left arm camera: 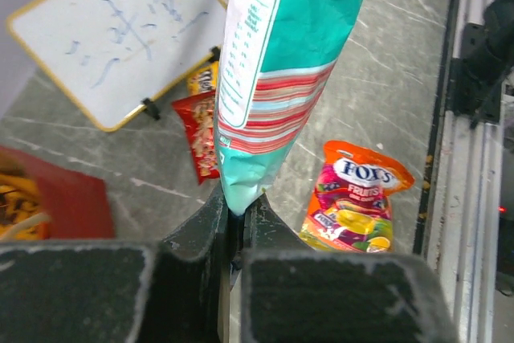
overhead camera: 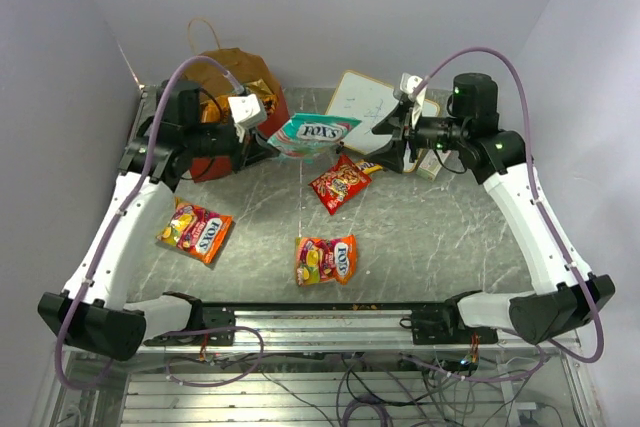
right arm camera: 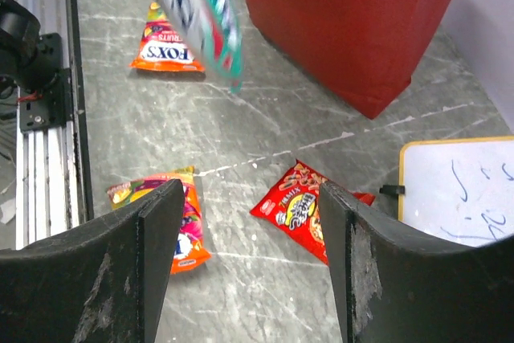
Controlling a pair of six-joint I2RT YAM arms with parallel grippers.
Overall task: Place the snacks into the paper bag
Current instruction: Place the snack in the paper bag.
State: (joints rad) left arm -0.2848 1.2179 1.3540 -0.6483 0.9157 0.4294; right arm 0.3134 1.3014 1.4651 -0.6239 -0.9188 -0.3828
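The red paper bag's opening lies outward and to the left in the top view. My left gripper will move to the opening next, then go down and let go of the packet.
My left gripper is shut on the corner of a teal Fox's candy packet and holds it in the air just right of the red paper bag. In the left wrist view the packet hangs from the closed fingertips. The bag holds orange chip bags. My right gripper is open and empty above a bright red snack packet, which also shows in the right wrist view. Two orange Fox's packets lie on the table.
A whiteboard with writing leans at the back right, with a small yellow packet at its front edge. A metal rail runs along the near edge. Walls close in the left, right and back.
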